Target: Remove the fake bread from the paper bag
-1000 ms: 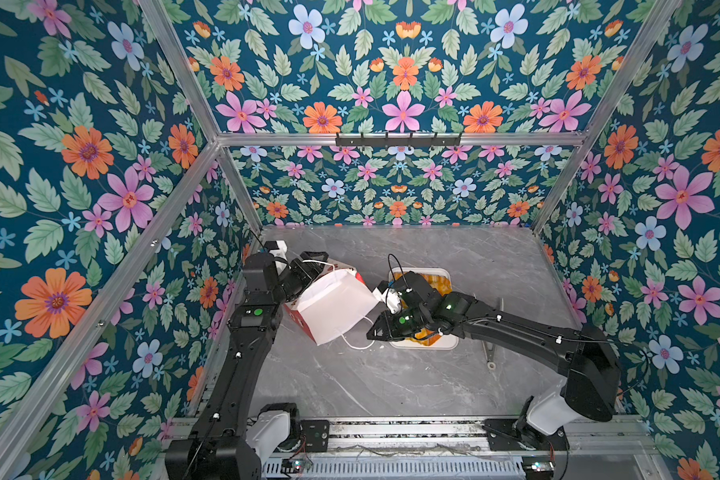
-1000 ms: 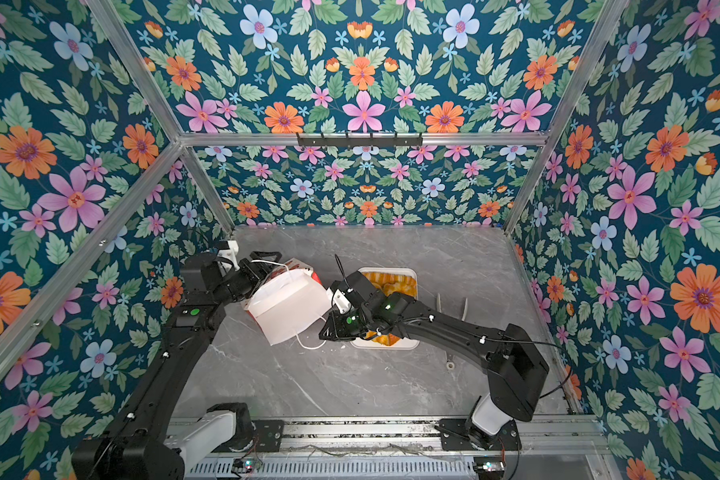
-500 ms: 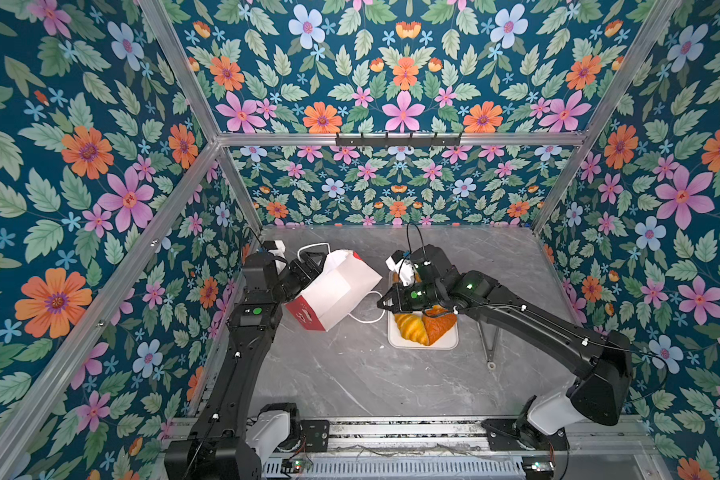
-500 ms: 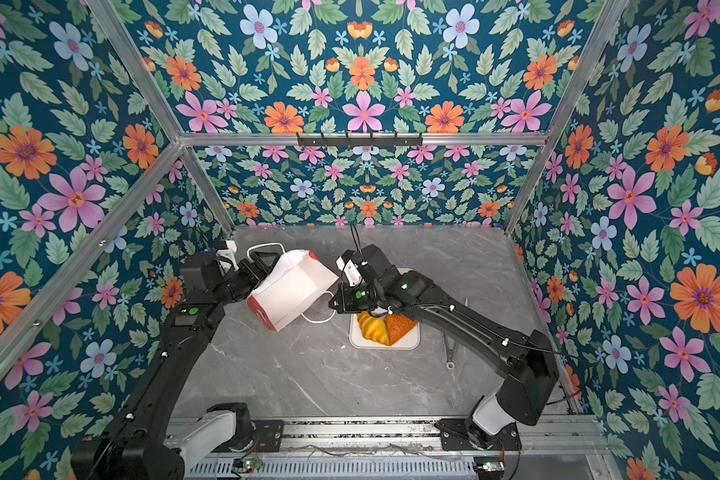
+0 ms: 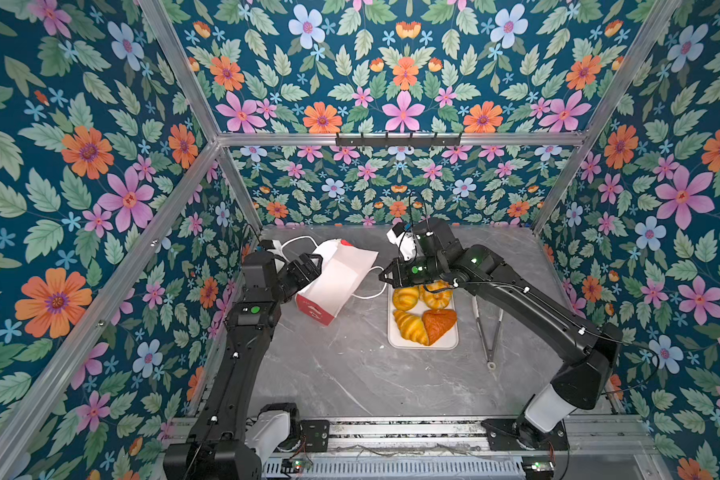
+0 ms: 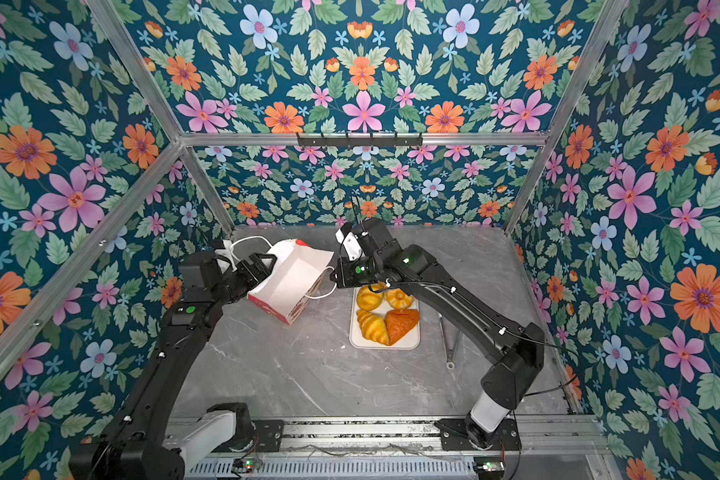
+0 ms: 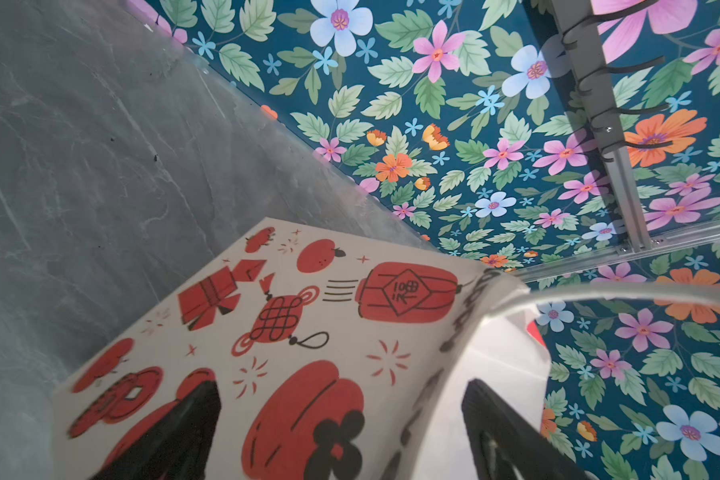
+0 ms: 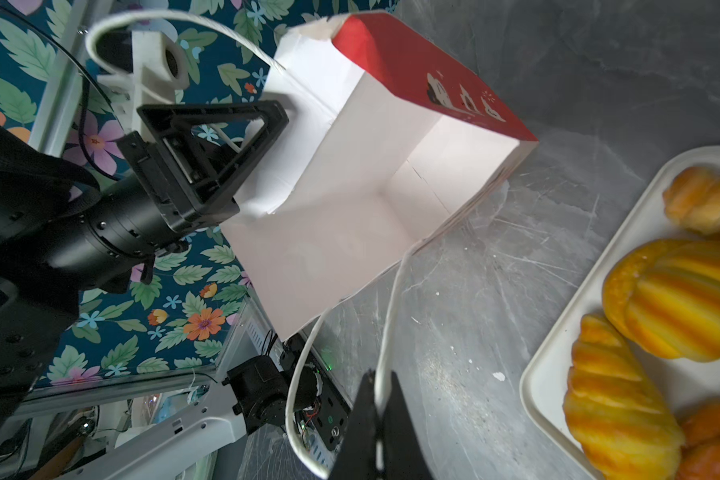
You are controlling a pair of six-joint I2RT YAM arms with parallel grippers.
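Note:
My right gripper will next stand the paper bag (image 5: 337, 282) upright on the tabletop beside the tray, since the bag is still tilted. It will then release the handle.
The paper bag (image 5: 337, 282) (image 6: 287, 282) is tilted at the back left of the table, red base low toward the front. Its inside (image 8: 350, 187) shows bare white, with no bread in it. My left gripper (image 5: 308, 266) (image 7: 341, 384) is open, its jaws wide apart astride the bag's printed wall (image 7: 287, 332). My right gripper (image 5: 387, 276) (image 8: 381, 382) is shut on the bag's white cord handle (image 8: 391, 311). The fake bread (image 5: 422, 316) (image 6: 385, 316) lies as several golden pieces on the white tray (image 5: 422, 345), just under the right gripper.
Metal tongs (image 5: 489, 328) (image 6: 449, 332) lie on the marble table right of the tray (image 6: 383, 345). Floral walls close in the back and both sides. A black hook rail (image 5: 398, 139) hangs on the back frame bar.
The bag, already left of the tray a second ago, has swung further back. The right gripper drew back with the cord. The left jaws spread wider.

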